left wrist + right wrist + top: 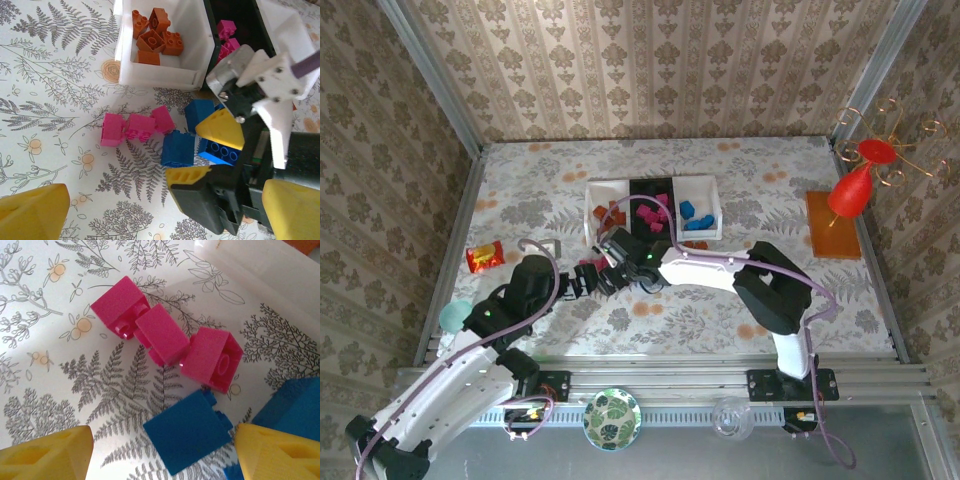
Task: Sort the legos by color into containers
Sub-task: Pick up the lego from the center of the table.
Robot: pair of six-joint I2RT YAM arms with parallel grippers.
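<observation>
My right gripper comes down around the blue lego just below the magenta row [189, 432] next, then closes on it.
Three magenta legos [162, 335] lie in a row on the cloth, with a blue lego [187, 430] just below them. My right gripper [162, 447] is open and straddles that blue lego without touching it; more blue legos [295, 407] lie beside its right finger. From the left wrist view I see the right gripper [182, 152] around the blue lego [179, 148], next to the magenta row [137, 127]. My left gripper [165, 192] hangs open just to the left of it, holding nothing. The white container [160, 75] holds orange legos, the black container [650, 190] magenta ones, and the other white container [715, 205] blue ones.
A red-yellow snack packet [485, 257] lies at the left, with a teal cup [452, 317] near the left edge. An orange-brown mat [832, 225] with a red ornament [855, 190] stands at the right. Both arms crowd the spot in front of the containers.
</observation>
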